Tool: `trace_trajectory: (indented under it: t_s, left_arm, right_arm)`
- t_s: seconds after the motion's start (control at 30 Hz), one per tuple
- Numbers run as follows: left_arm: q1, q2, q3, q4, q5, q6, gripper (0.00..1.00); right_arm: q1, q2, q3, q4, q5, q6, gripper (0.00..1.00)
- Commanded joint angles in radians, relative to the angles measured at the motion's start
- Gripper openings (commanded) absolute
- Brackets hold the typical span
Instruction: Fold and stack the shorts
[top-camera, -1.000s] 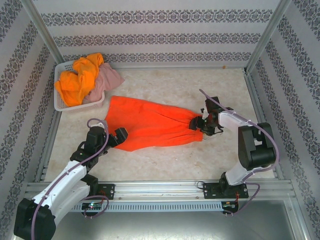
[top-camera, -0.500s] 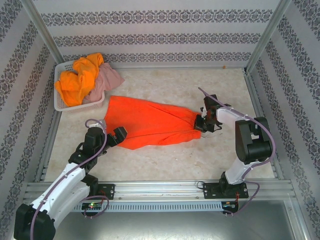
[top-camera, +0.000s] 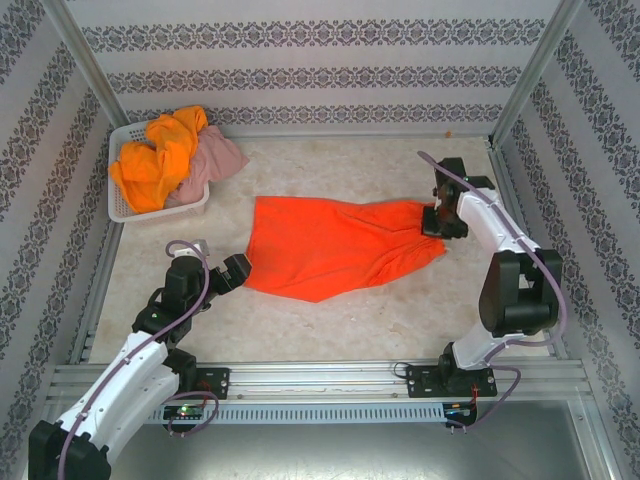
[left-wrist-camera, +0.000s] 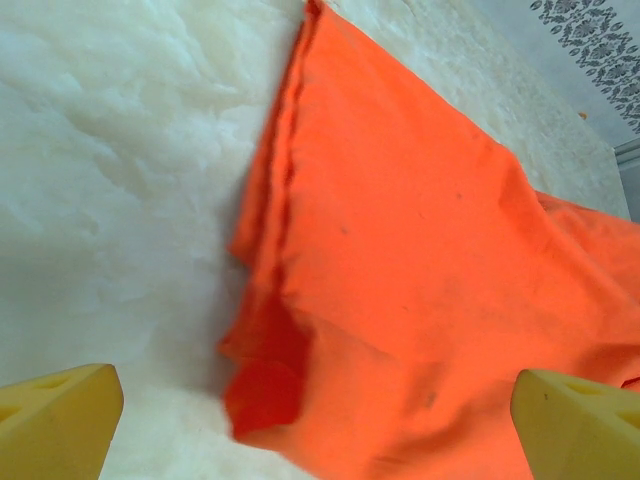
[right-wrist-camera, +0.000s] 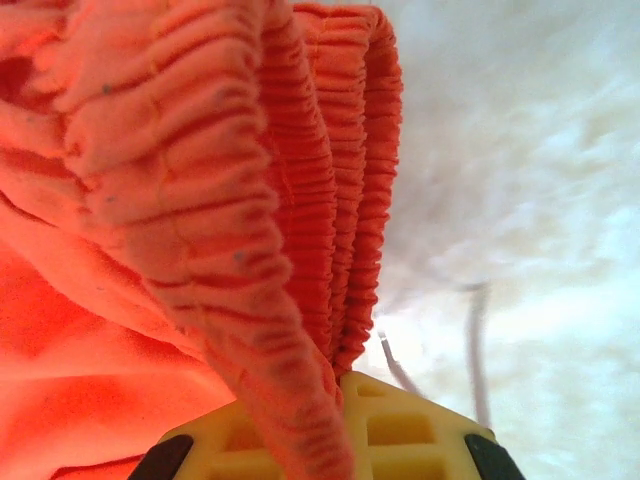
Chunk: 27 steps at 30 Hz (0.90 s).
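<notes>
The waistband (right-wrist-camera: 300, 250) needs to get to the hem end across the cloth, so my right gripper will lift first. Then it will sweep the waistband over the spread shorts and release it.
Bright red-orange shorts (top-camera: 335, 250) lie spread across the middle of the table. My right gripper (top-camera: 437, 216) is shut on their gathered waistband (right-wrist-camera: 300, 250) at the cloth's right end, and the ribbed elastic bunches between its yellow fingers (right-wrist-camera: 420, 430). My left gripper (top-camera: 232, 272) is open and sits just left of the shorts' near-left corner. In the left wrist view the hem corner (left-wrist-camera: 265, 385) lies between the two yellow fingertips (left-wrist-camera: 55, 420), untouched. More shorts, yellow-orange (top-camera: 155, 160) and dusty pink (top-camera: 212, 160), are heaped in the basket.
A white mesh basket (top-camera: 128, 210) stands at the back left, with cloth spilling over its right rim. Patterned walls and metal frame posts (top-camera: 530, 70) close in the table on three sides. A rail runs along the near edge by the arm bases.
The right gripper has shut on the waistband and moved right and toward the back, dragging the red-orange shorts with it. The cloth's left edge has pulled away from the left gripper, which stays open.
</notes>
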Motion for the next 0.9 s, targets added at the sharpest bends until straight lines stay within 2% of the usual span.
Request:
trace_trajectory:
  t_s: [0.0,0.37,0.53,0.7,0.87]
  left_arm:
    - [0.002,-0.011,0.034,-0.036,-0.012,0.014,1.00]
    - [0.004,-0.030,0.038,-0.060,-0.012,0.022,1.00]
    - [0.004,-0.030,0.034,-0.056,-0.012,0.019,1.00]
    - [0.003,-0.030,0.029,-0.054,-0.012,0.018,1.00]
    - [0.004,-0.028,0.020,-0.048,-0.012,0.015,1.00]
  right_arm:
    - [0.002,-0.035,0.123,-0.157,0.188,-0.078,0.00]
    - [0.042,0.100,0.557,-0.432,0.439,-0.129,0.00]
    - [0.138,0.170,0.650,-0.489,0.512,-0.125,0.00]
    - [0.237,0.264,0.735,-0.562,0.521,-0.067,0.00]
    - [0.341,0.359,0.846,-0.634,0.471,0.016,0.00]
